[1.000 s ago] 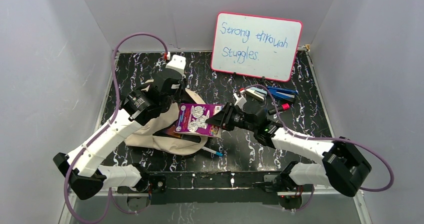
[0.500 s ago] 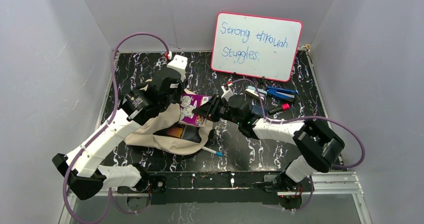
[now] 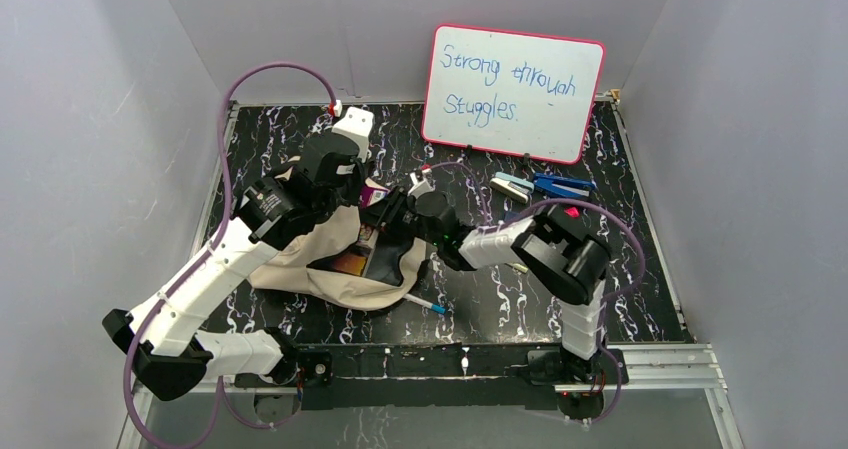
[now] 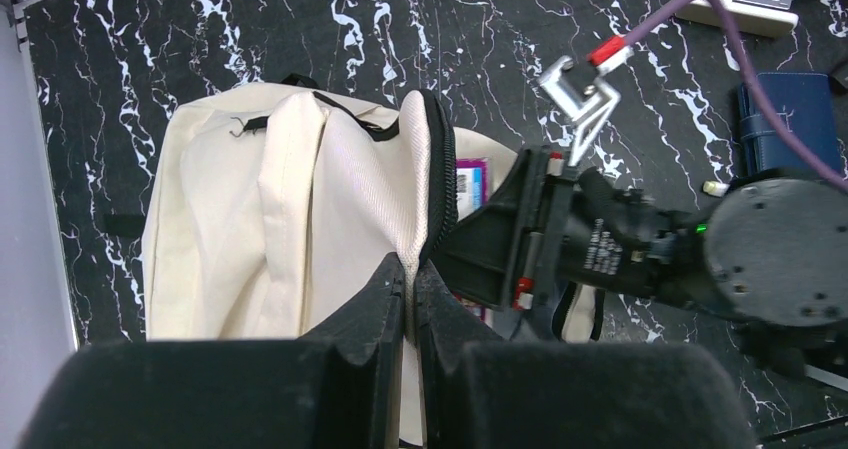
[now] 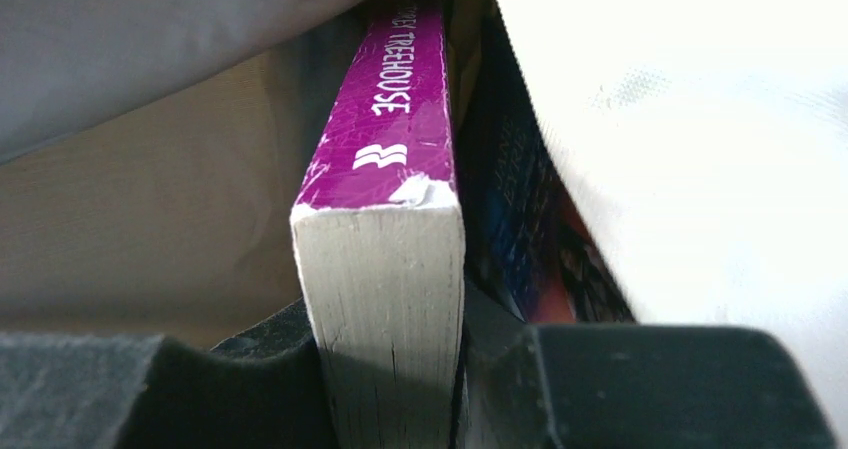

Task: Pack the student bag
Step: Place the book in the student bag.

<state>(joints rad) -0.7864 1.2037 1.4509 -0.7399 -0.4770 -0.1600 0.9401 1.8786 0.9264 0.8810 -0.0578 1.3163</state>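
Note:
A corner of the purple book (image 3: 374, 195) still shows at the bag's opening, so the robot's right gripper will next push deeper into the bag (image 3: 300, 264), to the left in the top view.
The beige student bag (image 3: 300, 264) lies at the left middle of the table, with its mouth facing right. My left gripper (image 4: 411, 269) is shut on the bag's (image 4: 250, 199) cream fabric just beside the dark zipper edge, holding the mouth up. My right gripper (image 5: 385, 314) is shut on a purple book (image 5: 392, 149), spine up, which sits inside the bag's opening. In the top view only a corner of the purple book (image 3: 374, 195) shows above my right gripper (image 3: 388, 217). A second book with a dark blue and red cover (image 5: 520, 229) lies inside, to the right of the purple one.
A whiteboard (image 3: 512, 91) stands at the back. Right of the bag lie a white stapler (image 3: 512, 184), a blue case (image 3: 560, 184) and a red marker (image 3: 570, 212). A pen (image 3: 425, 304) rests by the bag's near edge. Grey walls close in both sides.
My right arm has swung left and carried the purple book from above the bag's flap into its open mouth. The left gripper has kept its hold on the bag's edge.

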